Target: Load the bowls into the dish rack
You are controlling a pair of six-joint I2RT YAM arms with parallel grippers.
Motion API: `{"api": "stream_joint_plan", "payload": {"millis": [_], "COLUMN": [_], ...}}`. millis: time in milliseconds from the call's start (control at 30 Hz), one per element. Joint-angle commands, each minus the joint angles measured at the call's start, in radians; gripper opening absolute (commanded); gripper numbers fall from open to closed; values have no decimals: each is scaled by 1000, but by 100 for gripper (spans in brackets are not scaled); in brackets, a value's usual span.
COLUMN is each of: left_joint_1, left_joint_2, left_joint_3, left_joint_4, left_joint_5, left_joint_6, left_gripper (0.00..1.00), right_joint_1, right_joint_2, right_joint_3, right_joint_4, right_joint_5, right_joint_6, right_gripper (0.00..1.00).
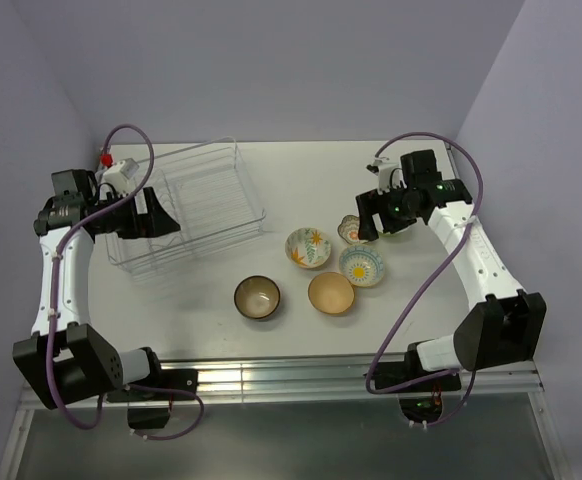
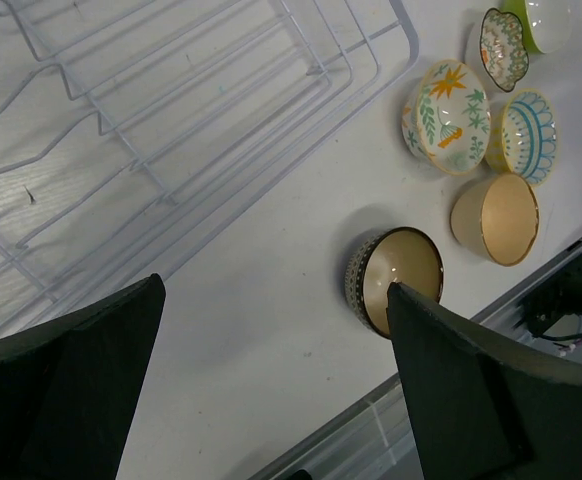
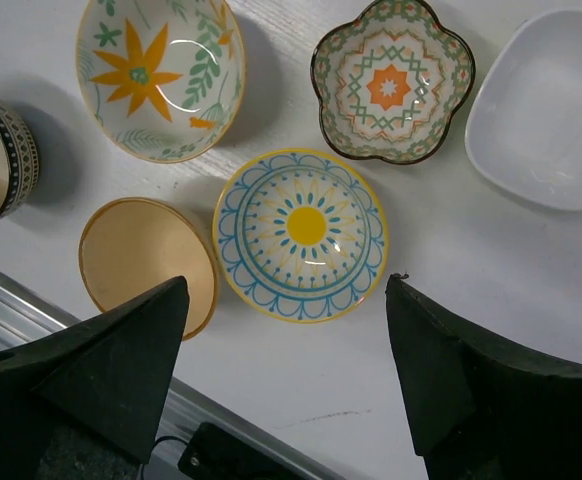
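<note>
I should lower my right gripper next, to the left in the top view, onto the orange-flowered bowl's rim (image 1: 329,243) (image 3: 238,95) beside the scalloped bowl. The bare table leaves room for my fingers.
The clear wire dish rack (image 1: 196,200) stands at the back left with nothing in it; it also shows in the left wrist view (image 2: 371,75). Five bowls sit mid-table: dark brown (image 1: 257,298), tan-orange (image 1: 331,293), orange-flowered (image 1: 309,248), blue-patterned (image 1: 361,265), scalloped (image 1: 349,230). The lime-green bowl (image 2: 541,22), white inside (image 3: 551,105), lies beside the scalloped one (image 3: 391,80). My left gripper (image 1: 156,215) is open and empty over the rack's near left edge (image 2: 276,300). My right gripper (image 1: 376,225) is open and empty, hovering above the blue-patterned bowl (image 3: 301,235).
The table's front edge has a metal rail (image 1: 301,378). Purple walls close in the back and both sides. Each arm trails a purple cable (image 1: 421,270).
</note>
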Motion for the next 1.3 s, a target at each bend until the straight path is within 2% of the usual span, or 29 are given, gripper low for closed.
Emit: {"api": "stream_joint_plan", "payload": {"millis": [0,133,233,267,467,667,867,1267], "left_joint_1": [-11,-17,-18,-21,-55,-70,-74,-75], "left_joint_2": [3,56,69,72,92,89,95,118], "left_joint_3": [64,115,117,112,130,130,121,138], "left_joint_4": [30,-18,-4,2,-13,-15,-2,-24], "left_joint_5": [-21,33,87,97,110,78,73,87], "left_joint_6": [28,66,65,59,77,80,66,85], "left_gripper": [100,100,99,99,99,99,100,99], "right_joint_1": [9,35,66,75,143,190,235,264], "right_joint_2": [26,131,223,247,412,517,572,675], "right_joint_3": [38,125,208,252,389,417,395,400], "right_joint_4": [20,22,16,11,-29,-26,-10,0], "right_joint_5": [13,21,16,16,9,-5,-10,-27], "right_joint_6": [16,20,24,26,12,1,-19,-36], "right_gripper": [86,77,73,69,56,49,44,45]}}
